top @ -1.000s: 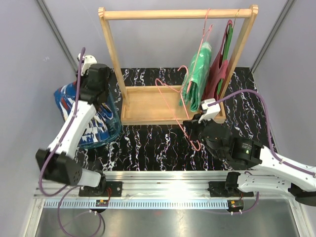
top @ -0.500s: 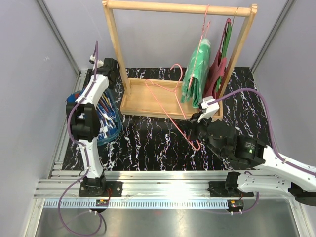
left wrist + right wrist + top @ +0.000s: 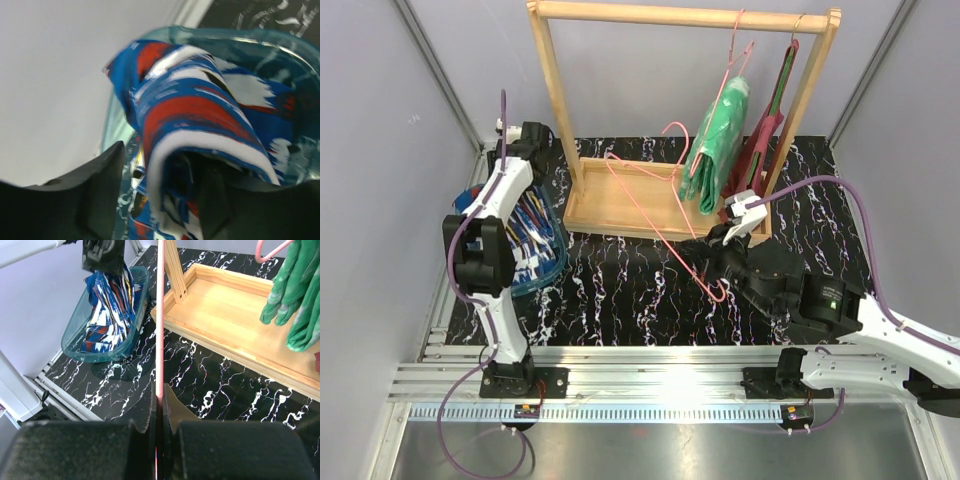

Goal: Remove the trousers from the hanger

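Next, my right gripper rises up and outward to the rod's empty part (image 3: 638, 12) and releases the pink hanger there, since that part of the rod is bare.
The dark blue trousers (image 3: 527, 232) with red and white patches lie bunched in a teal bin (image 3: 556, 262) at the left. My left gripper (image 3: 526, 137) hangs over the bin's far end, open. A fold of those trousers (image 3: 200, 105) runs between its fingers (image 3: 95, 185). My right gripper (image 3: 161, 396) is shut on the wire of a bare pink hanger (image 3: 160, 315), which slants over the rack's base (image 3: 620, 212). The green trousers (image 3: 713, 150) hang from a second pink hanger (image 3: 734, 62) on the rod.
The wooden rack (image 3: 670, 15) stands at the back on the black marbled mat (image 3: 620, 295). A maroon garment (image 3: 760, 150) on a green hanger hangs at the rack's right post. Grey walls close in left and right.
The left gripper has moved to the bin's far end and its jaws have opened. The blue trousers have settled into the bin. The right gripper still holds the bare pink hanger.
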Controlling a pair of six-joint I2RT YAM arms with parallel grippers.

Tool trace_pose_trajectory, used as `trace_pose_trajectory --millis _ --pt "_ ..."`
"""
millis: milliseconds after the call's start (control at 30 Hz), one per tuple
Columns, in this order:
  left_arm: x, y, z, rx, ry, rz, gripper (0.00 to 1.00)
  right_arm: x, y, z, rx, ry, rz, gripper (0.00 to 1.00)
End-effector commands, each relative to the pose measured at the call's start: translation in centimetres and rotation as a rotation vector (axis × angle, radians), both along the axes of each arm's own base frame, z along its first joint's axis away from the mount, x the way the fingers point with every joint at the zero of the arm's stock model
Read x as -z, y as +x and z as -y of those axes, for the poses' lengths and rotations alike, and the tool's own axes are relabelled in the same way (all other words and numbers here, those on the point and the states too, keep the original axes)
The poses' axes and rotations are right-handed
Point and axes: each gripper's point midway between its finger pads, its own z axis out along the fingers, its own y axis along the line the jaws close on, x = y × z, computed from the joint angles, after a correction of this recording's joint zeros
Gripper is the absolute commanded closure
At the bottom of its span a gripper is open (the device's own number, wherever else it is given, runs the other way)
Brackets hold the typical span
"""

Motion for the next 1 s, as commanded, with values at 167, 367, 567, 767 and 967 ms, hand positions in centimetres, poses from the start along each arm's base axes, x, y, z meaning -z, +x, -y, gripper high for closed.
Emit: trace_pose_trajectory --millis 167,367,567,767,967 --pt "-11.4 -3.6 2.4 0.108 -0.221 0.440 0.01 -2.8 0.5 0.9 0.034 0.038 0.052 1.00" --pt "-12.9 -6.2 2.5 0.043 -0.321 0.619 0.07 -2.9 0.6 1.4 0.048 0.030 0.065 1.00" --pt "-5.6 -4.8 0.0 -0.141 -0.442 0.469 0.60 -2.9 0.5 1.6 0.039 0.013 0.071 1.00" --pt "0.3 0.1 0.5 -0.107 -0.602 0.399 0.55 -3.4 1.0 2.2 0.070 -0.014 0.111 1.00" --pt "9.0 0.7 0.6 -0.209 -0.645 0.219 0.52 -3.6 2.1 2.8 0.141 -0.050 0.137 1.00"
